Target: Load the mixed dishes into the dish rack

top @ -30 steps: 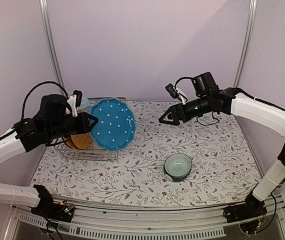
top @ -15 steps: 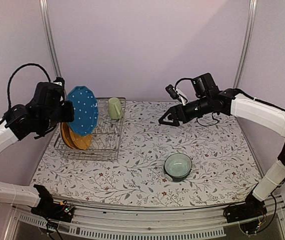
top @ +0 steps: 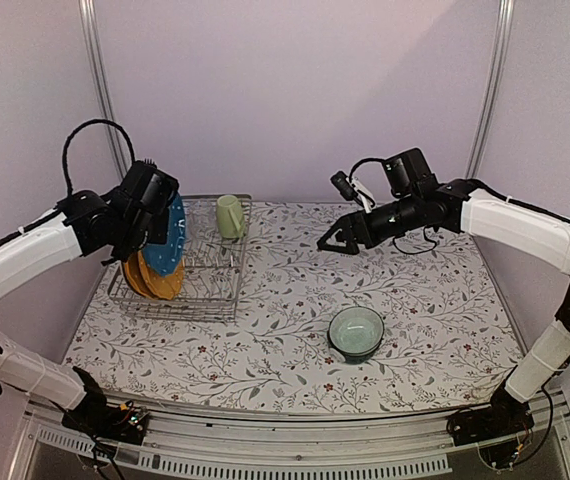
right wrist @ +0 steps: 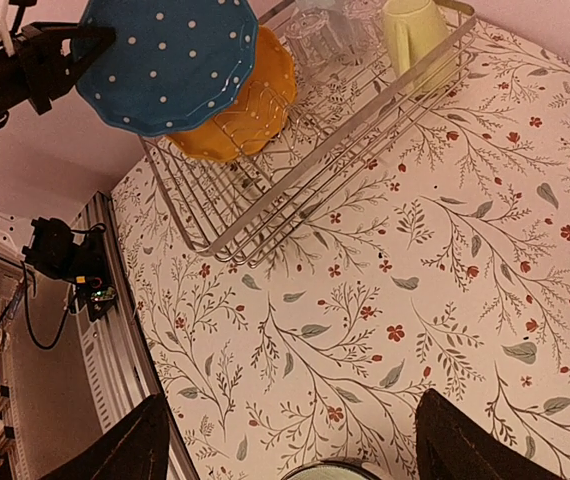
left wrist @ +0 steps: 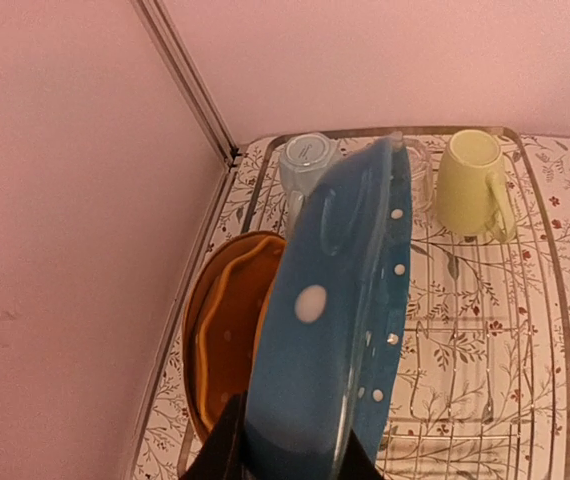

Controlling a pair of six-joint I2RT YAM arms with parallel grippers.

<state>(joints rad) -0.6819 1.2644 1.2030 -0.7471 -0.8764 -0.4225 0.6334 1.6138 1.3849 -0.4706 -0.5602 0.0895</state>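
Observation:
The blue dotted plate is still hanging above the rack, so my left gripper should go down beside the yellow dotted plate, between the rack's wires (top: 182, 273).
My left gripper (top: 155, 215) is shut on the rim of the blue dotted plate (top: 173, 235) and holds it upright, edge-on, over the left end of the dish rack (top: 180, 298). In the left wrist view the blue plate (left wrist: 335, 330) stands just right of the yellow dotted plate (left wrist: 225, 340), which stands in the rack (left wrist: 545, 300). A light blue mug (left wrist: 305, 160), a clear glass (left wrist: 417, 180) and a pale yellow-green mug (left wrist: 470, 185) sit at the rack's far end. A teal bowl (top: 355, 332) sits on the table. My right gripper (top: 335, 238) is open and empty, high above the table.
The rack sits at the table's far left, close to the left wall (left wrist: 65, 250). The near right part of the rack holds only bare tines. The right wrist view shows the floral cloth (right wrist: 415, 250) below and the table's front edge rail (right wrist: 115, 320).
My left gripper has swung the blue plate left and turned it from face-on to edge-on, bringing it beside the yellow plate in the rack. The right arm has not moved.

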